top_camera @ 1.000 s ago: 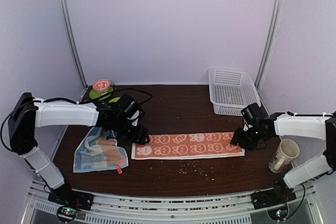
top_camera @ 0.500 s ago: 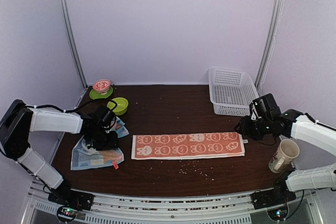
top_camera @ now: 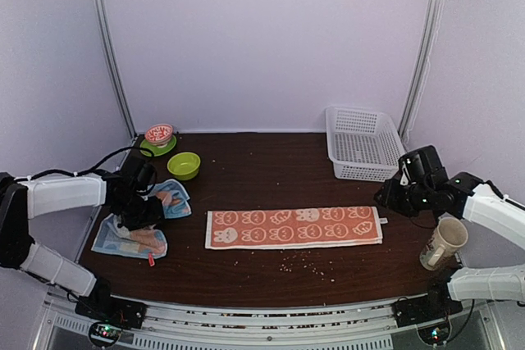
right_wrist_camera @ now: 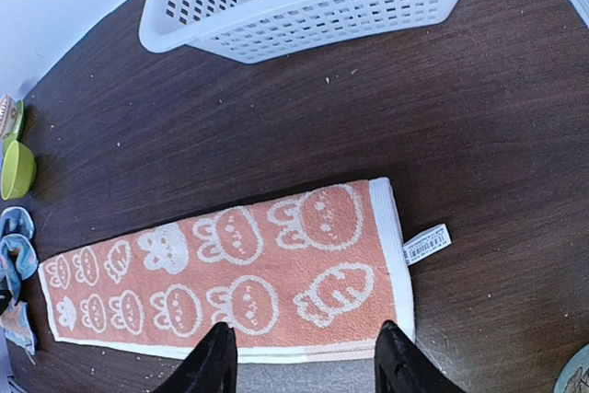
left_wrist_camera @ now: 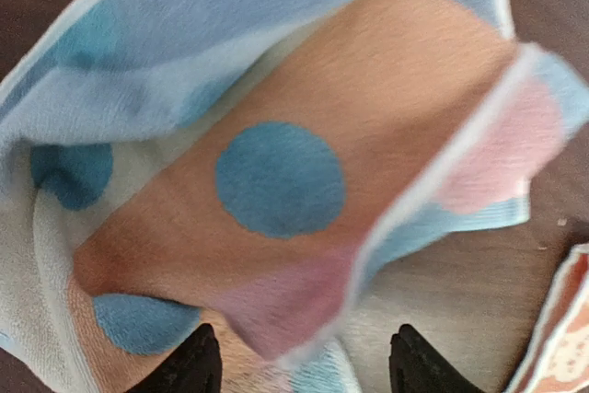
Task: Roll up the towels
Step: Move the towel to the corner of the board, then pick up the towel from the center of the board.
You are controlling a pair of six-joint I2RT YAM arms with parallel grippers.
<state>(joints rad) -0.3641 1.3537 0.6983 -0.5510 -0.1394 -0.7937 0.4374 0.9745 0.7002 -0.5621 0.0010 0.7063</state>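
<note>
The orange towel's near tagged-end corner [top_camera: 381,242] [right_wrist_camera: 409,334] lies flat below and back from the robot's right gripper, so the right gripper next needs to lower its open fingers back onto it and close.
The orange towel [top_camera: 294,227] with white cartoon print lies flat and stretched left to right mid-table; its right end [right_wrist_camera: 276,273] and white tag show in the right wrist view. My right gripper [top_camera: 392,200] hovers open just off that right end, fingertips [right_wrist_camera: 213,356] apart above the near hem. The light-blue dotted towel [top_camera: 131,234] lies crumpled at the left. My left gripper [top_camera: 136,214] hangs over it, and a blurred fold of the cloth [left_wrist_camera: 276,181] fills its view. Its jaws stand wide apart around the fold without pinching it.
A white basket [top_camera: 361,143] stands at the back right. A green bowl [top_camera: 184,165] and a pink bowl on a green plate [top_camera: 158,135] sit at the back left. A mug [top_camera: 443,243] stands at the right edge, and crumbs [top_camera: 305,261] dot the table near the front.
My left gripper left the orange towel's left end and moved left over the blue towel, which slid left and bunched up. My right gripper rose straight up off the orange towel's right end.
</note>
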